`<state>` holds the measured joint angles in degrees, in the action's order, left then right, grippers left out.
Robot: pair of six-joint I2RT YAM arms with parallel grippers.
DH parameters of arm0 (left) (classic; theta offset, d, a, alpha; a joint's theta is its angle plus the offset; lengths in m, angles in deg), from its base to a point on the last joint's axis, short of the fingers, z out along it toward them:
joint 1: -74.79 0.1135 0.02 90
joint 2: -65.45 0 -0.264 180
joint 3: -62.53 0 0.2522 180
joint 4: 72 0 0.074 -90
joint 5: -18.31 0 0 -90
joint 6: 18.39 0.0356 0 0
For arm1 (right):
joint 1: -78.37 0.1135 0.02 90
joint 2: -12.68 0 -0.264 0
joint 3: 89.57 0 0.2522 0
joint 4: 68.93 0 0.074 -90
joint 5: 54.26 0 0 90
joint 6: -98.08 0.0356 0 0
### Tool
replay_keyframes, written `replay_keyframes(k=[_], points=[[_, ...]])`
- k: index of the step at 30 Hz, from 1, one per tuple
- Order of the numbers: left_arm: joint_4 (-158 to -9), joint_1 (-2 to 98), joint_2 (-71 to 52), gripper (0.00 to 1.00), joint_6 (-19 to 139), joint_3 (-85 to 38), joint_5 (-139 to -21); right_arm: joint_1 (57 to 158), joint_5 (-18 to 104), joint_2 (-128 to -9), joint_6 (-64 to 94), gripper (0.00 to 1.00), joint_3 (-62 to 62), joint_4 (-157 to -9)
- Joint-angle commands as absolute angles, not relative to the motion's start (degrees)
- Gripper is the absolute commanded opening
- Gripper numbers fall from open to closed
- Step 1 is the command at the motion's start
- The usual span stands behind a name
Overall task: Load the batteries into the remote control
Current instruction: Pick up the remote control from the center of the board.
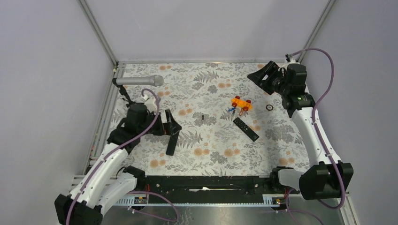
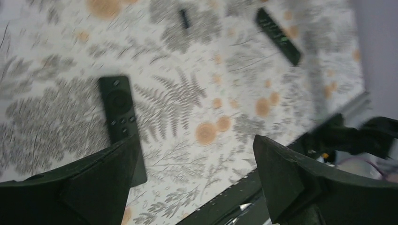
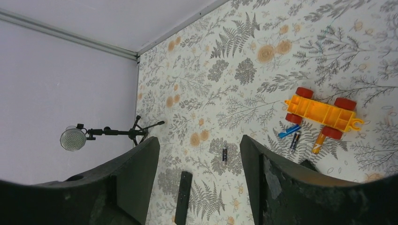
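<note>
Both long edges of the black remote lie clear by its small buttons. I will tip my left gripper to point down and lower it, open, astride them.
The remote control (image 1: pixel 246 129) is a slim black bar lying slantwise right of centre; it also shows in the left wrist view (image 2: pixel 278 36). Three batteries lie beside an orange toy car chassis: blue (image 3: pixel 288 131), dark (image 3: pixel 294 139) and orange (image 3: pixel 319 142). Another dark battery (image 1: pixel 202 118) lies alone mid-table (image 3: pixel 224 153). My left gripper (image 1: pixel 169 124) hangs open (image 2: pixel 196 140) over the top end of a second remote. My right gripper (image 1: pixel 262 75) is raised at the back right, open (image 3: pixel 199 139) and empty.
The second black remote (image 2: pixel 119 112) lies button face up at the left (image 1: pixel 172 140). The orange toy car chassis with red wheels (image 1: pixel 241 103) sits right of centre. A small dark ring (image 1: pixel 270 107) lies further right. A microphone on a stand (image 1: pixel 138 81) is at the back left.
</note>
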<state>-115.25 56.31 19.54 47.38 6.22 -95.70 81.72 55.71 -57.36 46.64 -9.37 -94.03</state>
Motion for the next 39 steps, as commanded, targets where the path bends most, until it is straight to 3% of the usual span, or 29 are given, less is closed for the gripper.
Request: replay_keyframes(k=[1,5,10,20,22,26,29,39], points=[[-113.84,50.03,15.33,0.97,40.66,10.54,-71.42,81.53,58.83,-57.26,50.8,0.71,-12.87,-89.1],[-116.86,46.41,7.22,0.9,36.54,7.81,-62.22,81.53,58.91,-56.26,51.59,0.71,-15.63,-89.49],[-114.77,44.72,-1.08,0.85,33.47,8.73,-61.79,81.51,59.1,-54.7,51.57,0.71,-18.5,-90.23],[-107.41,42.75,-8.46,0.98,33.95,12.45,-61.41,81.53,60.47,-54.95,51.85,0.7,-21.11,-91.29],[-107.46,42.62,-9.38,0.93,33.76,12.51,-60.34,81.53,60.97,-55.29,51.89,0.7,-21.34,-91.28],[-107.61,41.99,-11.17,0.71,33.35,12.14,-59.95,81.53,61.51,-55.62,52.13,0.69,-22.1,-91.28],[-108.37,41.39,-12.17,0.63,33.13,11.61,-59.51,81.53,61.68,-55.37,52.24,0.68,-22.88,-91.3],[-110.72,38.12,-16.03,0.49,30.64,9.94,-57.52,81.53,62.17,-54.78,51.98,0.67,-24.31,-92.28]])
